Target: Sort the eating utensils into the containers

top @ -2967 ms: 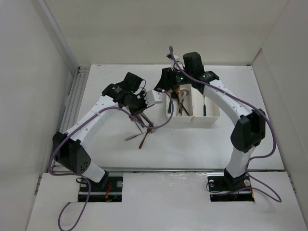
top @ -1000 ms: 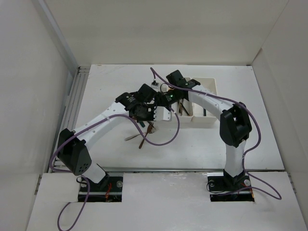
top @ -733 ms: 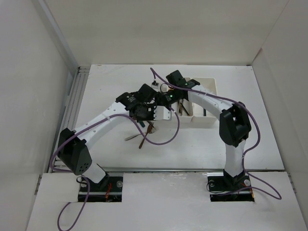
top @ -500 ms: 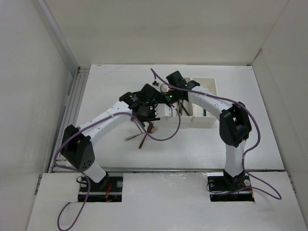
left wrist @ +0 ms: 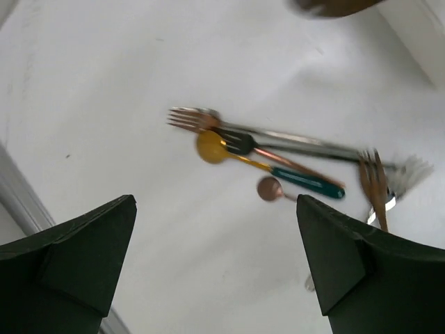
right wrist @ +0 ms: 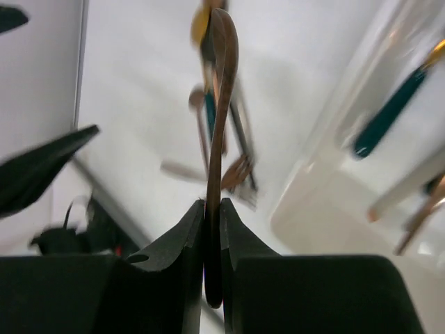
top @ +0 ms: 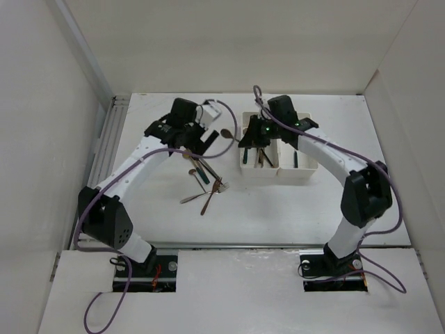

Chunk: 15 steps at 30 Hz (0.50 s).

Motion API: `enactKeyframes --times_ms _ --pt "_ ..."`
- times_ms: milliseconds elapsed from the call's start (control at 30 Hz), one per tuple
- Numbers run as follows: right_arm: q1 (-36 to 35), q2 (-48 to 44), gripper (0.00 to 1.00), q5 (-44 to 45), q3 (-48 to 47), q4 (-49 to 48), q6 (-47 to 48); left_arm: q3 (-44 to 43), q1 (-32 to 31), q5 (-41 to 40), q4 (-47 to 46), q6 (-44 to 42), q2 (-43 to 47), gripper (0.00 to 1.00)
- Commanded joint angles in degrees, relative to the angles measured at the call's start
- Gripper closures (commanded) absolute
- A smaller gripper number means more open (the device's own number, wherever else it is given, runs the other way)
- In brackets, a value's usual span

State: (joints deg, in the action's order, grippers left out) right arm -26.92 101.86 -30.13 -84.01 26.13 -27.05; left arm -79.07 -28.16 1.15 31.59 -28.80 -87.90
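Note:
My right gripper turns next, swinging the spoon's head outward over the fuller bin (top: 255,154) (right wrist: 393,153), then lowers to release the handle, since that bin lies below it.
My right gripper (top: 249,135) (right wrist: 213,205) is shut on a brown wooden spoon (top: 227,134) (right wrist: 221,104) and holds it in the air just left of the containers (top: 278,172). These are two joined white bins: the left one holds several utensils, the right one a dark utensil (top: 295,158). My left gripper (top: 197,139) (left wrist: 215,209) hangs wide open and empty above the loose utensils (top: 205,184). Among them are a gold spoon with a teal handle (left wrist: 212,147), a small copper spoon (left wrist: 268,188) and forks (left wrist: 375,184).
White walls close in the table on the left, right and back. A metal rail (top: 104,146) runs along the left edge. Purple cables (top: 229,115) loop off both wrists above the pile.
The two grippers were together over the pile. My left gripper opened and drew back a little to the left. My right gripper swung right towards the bins with the wooden spoon.

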Motion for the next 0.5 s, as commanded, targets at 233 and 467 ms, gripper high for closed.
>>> enactKeyframes --times_ms 233,467 --pt "-0.51 -8.71 1.00 41.45 5.61 -10.58 -3.71 -4.69 10.05 -2.66 -4.62 30.73 2.03 0.00" --pt "-1.56 -0.01 0.97 42.43 1.13 -4.52 -4.94 -2.93 11.29 0.00 0.30 33.28 -7.00 0.13"
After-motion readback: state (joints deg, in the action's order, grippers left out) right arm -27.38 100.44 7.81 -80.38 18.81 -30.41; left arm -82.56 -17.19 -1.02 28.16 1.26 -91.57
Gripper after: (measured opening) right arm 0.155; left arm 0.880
